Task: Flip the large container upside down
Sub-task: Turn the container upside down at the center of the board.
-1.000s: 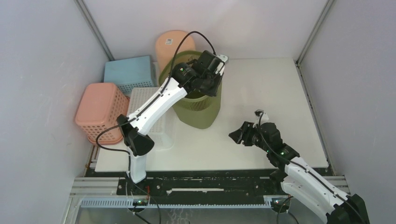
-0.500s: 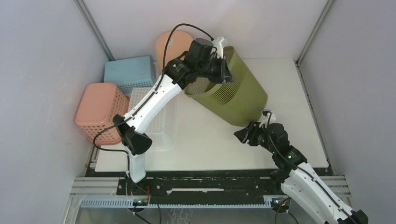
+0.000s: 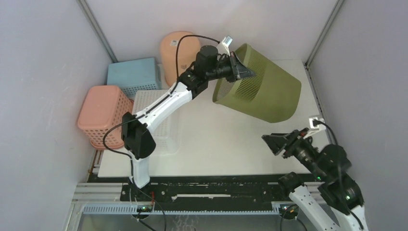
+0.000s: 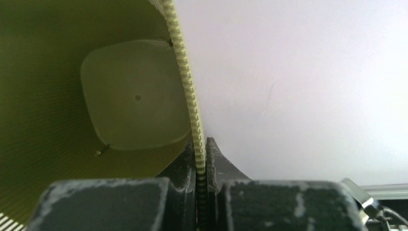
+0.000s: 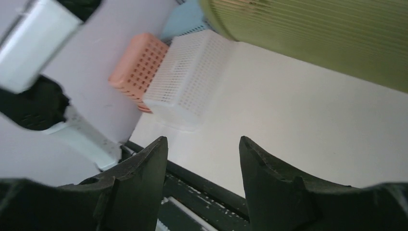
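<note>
Next I will turn my left gripper to swing the bin's base outward and lower the bin's rim onto the table below to release it, because the bin hangs sideways.
The large container, an olive-green bin (image 3: 262,89) with a slotted upper band, hangs in the air on its side, mouth to the left and base to the right. My left gripper (image 3: 236,67) is shut on its rim. In the left wrist view the rim (image 4: 186,82) runs between the closed jaws of my left gripper (image 4: 201,144) and the bin's inside and base show on the left. My right gripper (image 3: 275,143) is open and empty near the table's front right; in its own view my right gripper (image 5: 202,144) faces the table and the bin's wall (image 5: 332,33) shows above.
A round peach bucket (image 3: 177,48) stands at the back. A blue basket (image 3: 132,74), a peach basket (image 3: 103,113) and a white basket (image 3: 159,120) sit upside down at the left. The white table (image 3: 226,139) ends at a black rail in front.
My left gripper has lifted the bin off the table and tipped it from upright onto its side, carrying it right. My right arm has drawn back toward the front right.
</note>
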Motion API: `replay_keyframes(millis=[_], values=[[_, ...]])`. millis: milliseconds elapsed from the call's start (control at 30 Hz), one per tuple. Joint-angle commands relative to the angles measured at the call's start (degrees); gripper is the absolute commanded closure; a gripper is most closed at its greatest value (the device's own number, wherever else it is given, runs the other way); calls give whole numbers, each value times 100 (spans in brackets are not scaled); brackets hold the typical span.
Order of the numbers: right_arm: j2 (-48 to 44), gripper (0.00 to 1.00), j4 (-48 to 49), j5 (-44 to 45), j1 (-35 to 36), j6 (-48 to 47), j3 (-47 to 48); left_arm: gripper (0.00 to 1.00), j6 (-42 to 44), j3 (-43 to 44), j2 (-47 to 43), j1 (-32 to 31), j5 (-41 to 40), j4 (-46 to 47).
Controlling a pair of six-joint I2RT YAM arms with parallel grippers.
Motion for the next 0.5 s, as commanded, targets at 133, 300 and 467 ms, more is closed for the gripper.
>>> replay_keyframes(millis=[133,300,467], values=[[-46,35,-1560,11,-31,-206,1449,100,-2266,-21,662,57,198,4768],[237,35,-2041,78,-81,-370,2160,100,-3387,594,1721,84,-195,6287],[595,35,-2474,185,-147,-623,3065,100,-4213,1170,2609,142,-791,7350]])
